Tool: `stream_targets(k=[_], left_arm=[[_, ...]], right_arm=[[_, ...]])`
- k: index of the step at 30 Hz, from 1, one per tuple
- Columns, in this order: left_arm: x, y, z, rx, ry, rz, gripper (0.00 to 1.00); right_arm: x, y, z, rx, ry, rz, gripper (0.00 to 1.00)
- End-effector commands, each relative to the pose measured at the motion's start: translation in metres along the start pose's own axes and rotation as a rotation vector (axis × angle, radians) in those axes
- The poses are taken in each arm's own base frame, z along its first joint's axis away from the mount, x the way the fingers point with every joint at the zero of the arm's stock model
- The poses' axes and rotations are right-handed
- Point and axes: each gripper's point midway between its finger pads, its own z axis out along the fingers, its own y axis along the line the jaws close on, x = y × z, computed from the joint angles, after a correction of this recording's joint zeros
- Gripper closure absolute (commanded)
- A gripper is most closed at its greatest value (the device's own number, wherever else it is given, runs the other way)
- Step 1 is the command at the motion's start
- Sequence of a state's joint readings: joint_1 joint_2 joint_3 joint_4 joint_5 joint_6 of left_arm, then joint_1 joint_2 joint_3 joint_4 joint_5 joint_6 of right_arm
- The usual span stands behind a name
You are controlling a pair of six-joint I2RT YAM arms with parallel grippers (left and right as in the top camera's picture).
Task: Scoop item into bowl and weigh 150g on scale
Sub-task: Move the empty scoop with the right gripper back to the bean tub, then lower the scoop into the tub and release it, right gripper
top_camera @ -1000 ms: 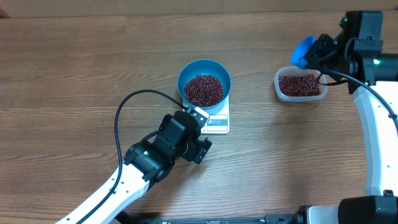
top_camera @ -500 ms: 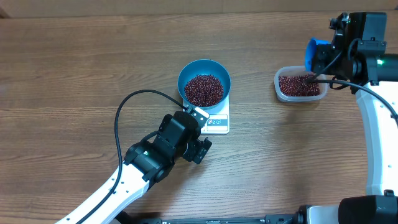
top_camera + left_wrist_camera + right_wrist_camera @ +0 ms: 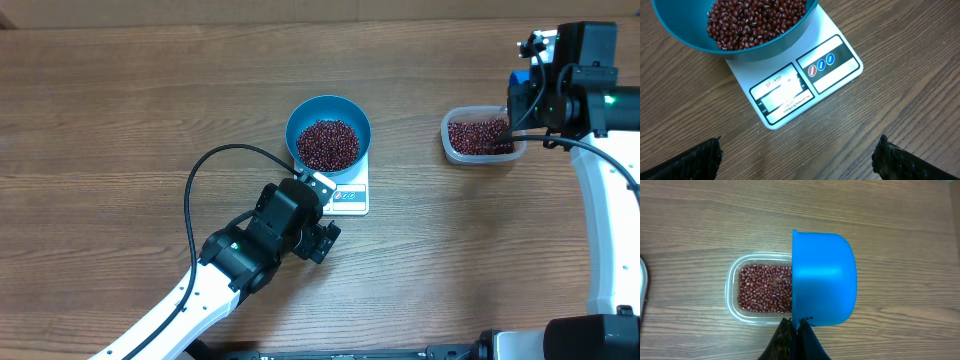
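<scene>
The clear tub (image 3: 732, 295) lies below and to the left in the overhead view. My right gripper swings over the beans next, lowers and releases the scoop.
The blue bowl (image 3: 296, 120) stands on the white scale (image 3: 351, 198), holding a heap of red-brown beans (image 3: 328, 145). In the left wrist view the bowl (image 3: 795, 35) and the scale (image 3: 805, 80) lie just ahead of my open left gripper (image 3: 797, 147) (image 3: 320, 222), which hovers over bare wood in front of the scale. My right gripper (image 3: 799, 322) is shut on the handle of a small blue scoop (image 3: 822, 277). The scoop hangs over the right end of a clear tub (image 3: 732, 295) of beans (image 3: 765, 287). Its smooth outer side faces the camera and its inside is hidden.
The clear tub (image 3: 446, 135) sits at the right of the wooden table, partly under the right arm. A black cable (image 3: 195, 190) loops from the left arm across the wood left of the scale.
The right gripper has carried the scoop to the right, from over the tub's middle to over its right end, and turned it. The left arm has stayed still.
</scene>
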State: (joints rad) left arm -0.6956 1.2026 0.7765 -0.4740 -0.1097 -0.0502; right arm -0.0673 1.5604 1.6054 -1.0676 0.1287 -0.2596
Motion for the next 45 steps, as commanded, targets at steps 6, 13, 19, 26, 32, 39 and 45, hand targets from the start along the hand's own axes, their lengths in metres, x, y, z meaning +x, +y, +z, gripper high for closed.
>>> stream_targets(k=[6,13,19,26,32,39,45], left_arm=[[0.005,0.003,0.003,-0.015,0.013,-0.006,0.01],[0.005,0.003,0.003,-0.014,0.013,-0.006,0.01],[0.005,0.003,0.003,-0.015,0.013,-0.006,0.0],[0.005,0.003,0.003,-0.015,0.013,-0.006,0.0],[0.005,0.003,0.003,-0.015,0.013,-0.006,0.01],[0.005,0.003,0.003,-0.014,0.013,-0.006,0.0],[0.005,0.003,0.003,-0.015,0.013,-0.006,0.01]], right_arm=[[-0.014,0.009,-0.021,0.112,-0.038,-0.1,0.96],[-0.015,0.014,-0.021,0.086,-0.049,0.036,0.96],[-0.009,0.019,-0.008,0.039,-0.025,0.527,0.96],[0.008,0.023,0.016,0.058,0.024,0.951,0.96],[0.021,0.026,0.026,0.076,0.054,1.069,0.96],[0.041,0.033,0.051,0.093,0.075,1.192,0.96],[0.035,0.034,0.062,0.068,0.029,1.203,0.95]])
